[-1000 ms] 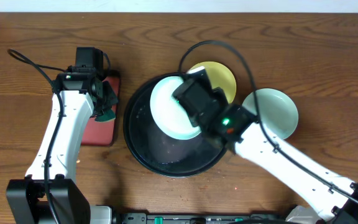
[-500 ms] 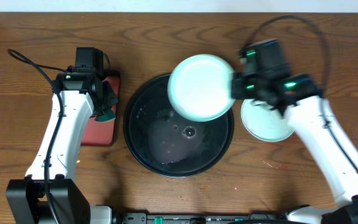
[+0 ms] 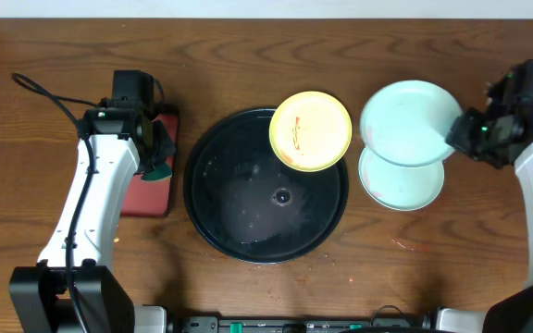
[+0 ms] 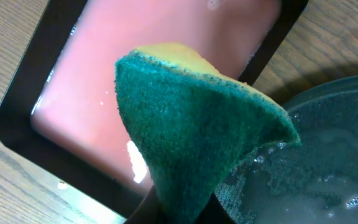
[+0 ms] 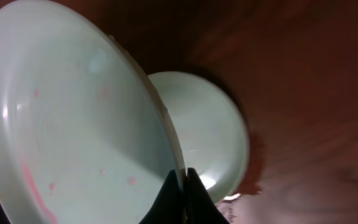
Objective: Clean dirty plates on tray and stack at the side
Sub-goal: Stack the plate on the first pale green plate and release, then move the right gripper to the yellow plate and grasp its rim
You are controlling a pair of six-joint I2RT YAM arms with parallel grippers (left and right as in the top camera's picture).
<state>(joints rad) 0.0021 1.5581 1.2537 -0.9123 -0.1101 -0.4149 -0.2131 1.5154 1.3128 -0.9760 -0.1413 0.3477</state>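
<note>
The second pale plate [image 3: 401, 184] [image 5: 207, 132] is below my right gripper, closer to my base. My right gripper will next move down and back and let go of the held plate on top of it.
My right gripper [image 3: 458, 135] is shut on the rim of a pale blue-white plate [image 3: 407, 111] and holds it above a second pale plate [image 3: 402, 180] lying on the table right of the black tray [image 3: 213, 208]. In the right wrist view my fingers [image 5: 182, 177] pinch the held plate [image 5: 73, 124], which has faint pink spots, over the lower plate [image 5: 210, 134]. A yellow plate [image 3: 311, 130] with a reddish smear rests on the tray's far right rim. My left gripper [image 3: 158, 153] is shut on a green and yellow sponge [image 4: 191, 124] over the pink tray [image 4: 104, 81].
The pink rectangular dark-rimmed tray [image 3: 146, 192] lies left of the black tray. The black tray holds soapy water [image 4: 328, 162]. A black cable [image 3: 40, 91] loops at the far left. Small red specks [image 3: 413, 245] lie on the table in front of the lower plate.
My right arm has swung right with the pale plate, from over the tray to above the plate on the table. The yellow plate is now uncovered. The left arm has not moved.
</note>
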